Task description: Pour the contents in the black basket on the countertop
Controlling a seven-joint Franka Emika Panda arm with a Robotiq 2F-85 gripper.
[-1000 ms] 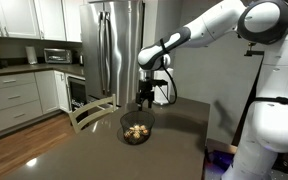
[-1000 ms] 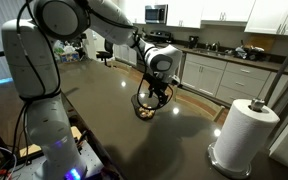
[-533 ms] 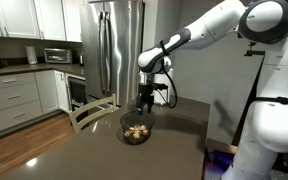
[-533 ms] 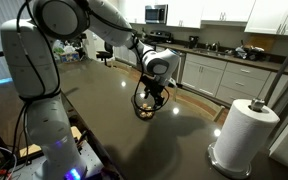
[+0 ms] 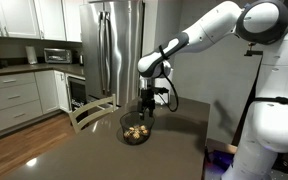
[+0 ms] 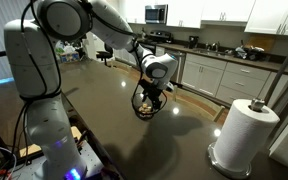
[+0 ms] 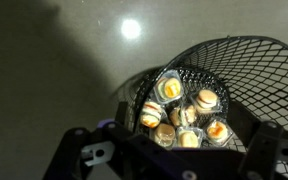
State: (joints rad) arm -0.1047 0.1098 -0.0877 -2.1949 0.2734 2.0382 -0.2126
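The open fingers of my gripper already hang on either side of the basket's mesh edge, so my gripper should first go down a little and then close to grab the basket's near rim (image 5: 150, 117) (image 7: 138, 112).
The black basket (image 5: 136, 127) stands upright on the dark countertop (image 5: 179, 152) and shows in both exterior views (image 6: 145, 106). Several small tan lumps, the contents (image 5: 136, 133), lie in its bottom. In the wrist view the contents (image 7: 183, 107) look like small wrapped rounds inside the mesh (image 7: 256, 70). My gripper (image 5: 147, 109) hangs just above the basket's rim, fingers pointing down. In the wrist view the gripper (image 7: 174, 142) is open, with its fingers spread to either side of the basket's near rim. It holds nothing.
A paper towel roll (image 6: 246, 131) stands on the countertop (image 6: 104, 130) near its corner. A wooden chair (image 5: 90, 112) sits at the counter's far edge, with a steel fridge (image 5: 118, 48) behind it. A white robot body (image 6: 36, 90) stands beside the counter.
My gripper has come down a little toward the basket's rim. The basket and its contents have not moved.
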